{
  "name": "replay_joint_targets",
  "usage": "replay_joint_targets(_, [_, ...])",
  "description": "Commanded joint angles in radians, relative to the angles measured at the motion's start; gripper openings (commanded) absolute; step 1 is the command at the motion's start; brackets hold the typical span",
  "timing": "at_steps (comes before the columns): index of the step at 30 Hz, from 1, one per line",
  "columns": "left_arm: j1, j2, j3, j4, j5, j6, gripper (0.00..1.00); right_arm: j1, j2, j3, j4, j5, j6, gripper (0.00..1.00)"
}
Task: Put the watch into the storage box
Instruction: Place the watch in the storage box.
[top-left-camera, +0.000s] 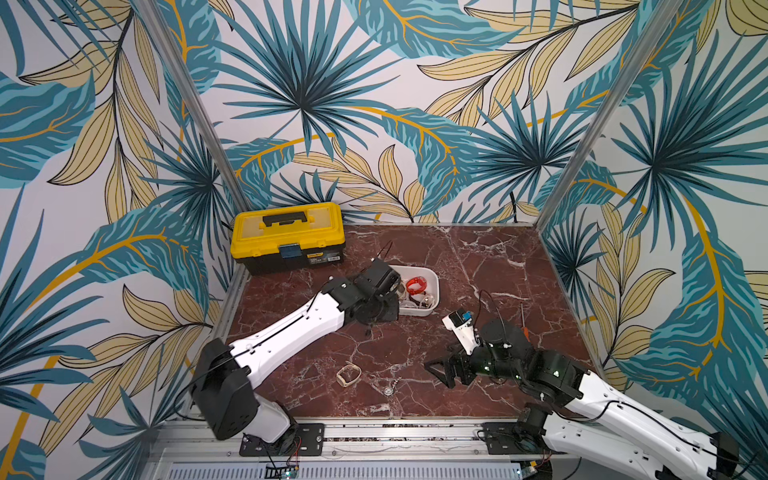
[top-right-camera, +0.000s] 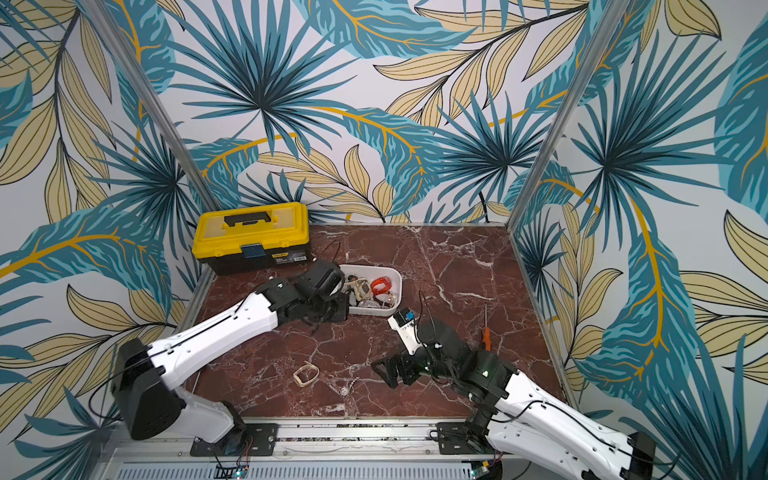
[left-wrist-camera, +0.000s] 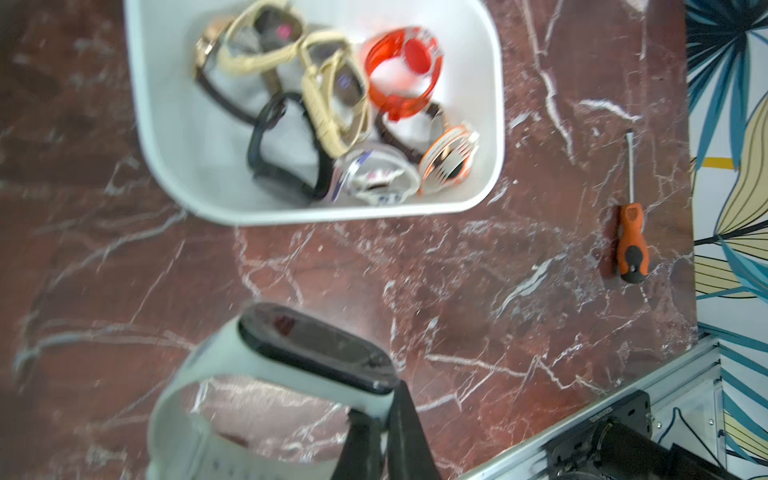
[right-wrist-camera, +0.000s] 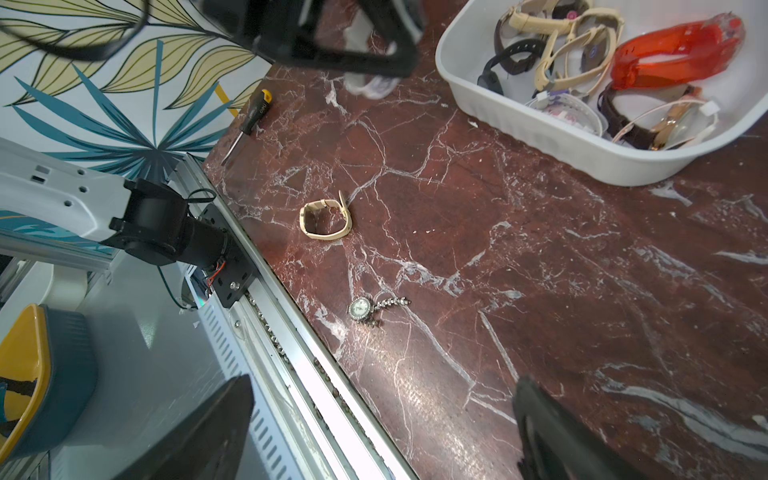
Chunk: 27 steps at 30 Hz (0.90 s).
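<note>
The watch hangs short of the box's near rim, so the robot's left gripper will next move outward and down over the beige-band watches inside the box and let go of the watch's strap.
My left gripper (left-wrist-camera: 381, 405) is shut on the strap of a watch (left-wrist-camera: 316, 349) with a pale grey band and a black oblong face. It holds the watch above the marble, just short of the storage box (left-wrist-camera: 332, 216). The storage box is a shallow white tub with several watches inside, seen in both top views (top-left-camera: 434, 286) (top-right-camera: 399, 282). In a top view the left gripper (top-left-camera: 390, 309) sits at the box's near-left side, and the wrist hides the watch. My right gripper (top-left-camera: 436, 370) (right-wrist-camera: 382, 432) stands open and empty, low over the table's front right.
A beige-band watch (top-left-camera: 348, 375) (right-wrist-camera: 325, 219) and a small silver watch (top-left-camera: 388, 390) (right-wrist-camera: 360, 308) lie on the marble near the front edge. An orange screwdriver (top-left-camera: 524, 328) (left-wrist-camera: 631, 245) lies at the right. The yellow-lidded toolbox (top-left-camera: 286, 237) stands at the back left.
</note>
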<state>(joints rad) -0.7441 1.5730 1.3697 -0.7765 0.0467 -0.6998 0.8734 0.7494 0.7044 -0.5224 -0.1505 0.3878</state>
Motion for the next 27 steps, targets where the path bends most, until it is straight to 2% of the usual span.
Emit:
replay_joint_targets(1, [0.04, 0.125, 0.142, 0.027, 0.072, 0.078, 0.0, 0.006, -0.027, -0.01, -0.027, 0.051, -0.005, 1.0])
replay_joint_targets(9, [0.099, 0.387, 0.352, 0.05, 0.132, 0.1, 0.0, 0.006, -0.048, -0.018, -0.05, 0.114, -0.014, 1.0])
replay_joint_targets(17, [0.136, 0.527, 0.465, 0.1, 0.125, 0.073, 0.0, 0.005, -0.041, -0.031, -0.038, 0.111, -0.004, 1.0])
replay_joint_targets(27, [0.16, 0.691, 0.644, 0.033, 0.138, 0.075, 0.0, 0.005, -0.059, -0.048, -0.039, 0.116, 0.012, 1.0])
